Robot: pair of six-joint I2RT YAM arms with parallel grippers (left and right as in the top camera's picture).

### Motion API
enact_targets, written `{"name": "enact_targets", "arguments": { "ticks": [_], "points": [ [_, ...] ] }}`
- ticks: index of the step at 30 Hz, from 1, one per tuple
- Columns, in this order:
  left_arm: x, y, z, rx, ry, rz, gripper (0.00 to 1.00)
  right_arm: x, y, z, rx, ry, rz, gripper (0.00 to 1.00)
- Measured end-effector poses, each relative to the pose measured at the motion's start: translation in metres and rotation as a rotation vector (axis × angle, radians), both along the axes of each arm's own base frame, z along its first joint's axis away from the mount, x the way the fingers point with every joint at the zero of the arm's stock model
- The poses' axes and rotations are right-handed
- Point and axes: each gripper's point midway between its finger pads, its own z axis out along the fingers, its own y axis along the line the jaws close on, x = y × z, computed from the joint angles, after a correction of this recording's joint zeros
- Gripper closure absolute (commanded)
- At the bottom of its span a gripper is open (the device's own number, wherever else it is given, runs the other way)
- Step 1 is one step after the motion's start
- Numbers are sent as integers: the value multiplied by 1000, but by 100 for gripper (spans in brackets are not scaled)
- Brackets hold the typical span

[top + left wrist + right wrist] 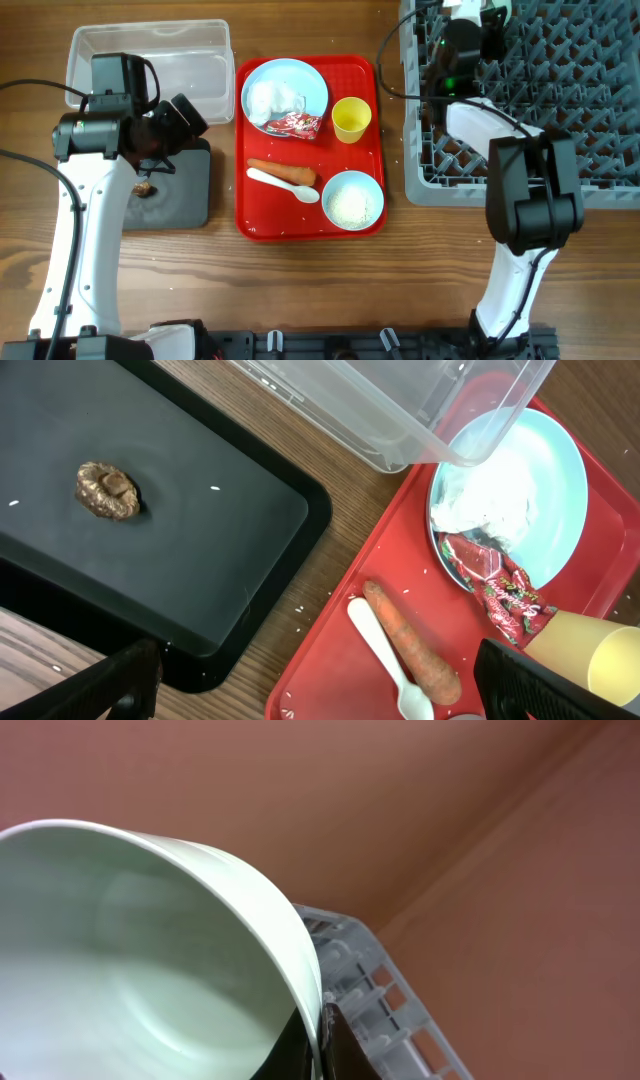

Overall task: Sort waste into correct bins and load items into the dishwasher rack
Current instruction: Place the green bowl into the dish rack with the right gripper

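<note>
The pale blue-green bowl already hangs over the grey rack, so the robot's right gripper will lower it onto the rack's far corner (436,20) and let go of the bowl's rim.
My left gripper (186,114) (330,695) is open and empty, above the gap between the black tray (185,200) (230,530) and the red serving tray. A brown food scrap (146,188) (107,491) lies in the black tray. The clear tub (150,45) (400,420) stands behind it. My right gripper (468,18) (322,1025) is shut on the rim of a pale blue-green bowl (150,950) over the far left of the grey rack (520,120) (370,980). The plate (310,85) (565,470) holds tissue (272,97) (490,500) and the red wrapper (296,125) (500,585).
On the red serving tray (260,215) (330,650) lie the carrot (283,171) (410,640), the white spoon (285,186) (385,660), the yellow cup (351,119) (600,655) and a second bowl (352,200) with rice. Loose rice grains dot the black tray and table.
</note>
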Motion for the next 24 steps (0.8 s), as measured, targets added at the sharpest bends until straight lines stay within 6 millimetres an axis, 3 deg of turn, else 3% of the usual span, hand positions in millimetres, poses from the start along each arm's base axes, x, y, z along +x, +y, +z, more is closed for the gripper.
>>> {"name": "enact_targets", "arguments": {
  "ticks": [7,10,14,17,18,20,21,24],
  "points": [
    [0,0,0,0,0,0,0,14,18,-8,84,-30,135,96],
    [0,0,0,0,0,0,0,15,22,-28,108,45,159,96],
    [0,0,0,0,-1,0,0,14,19,-34,126,61,145,93],
    [0,0,0,0,-1,0,0,9,29,-41,123,93,123,67],
    [0,0,0,0,-2,0,0,8,34,-45,119,113,130,53],
    [1,0,0,0,-3,0,0,6,64,-65,115,199,193,38],
    [2,0,1,0,-9,0,0,4,74,-71,116,218,211,34],
    [2,0,1,0,-10,0,0,2,70,-76,112,252,192,32]
  ]
}}
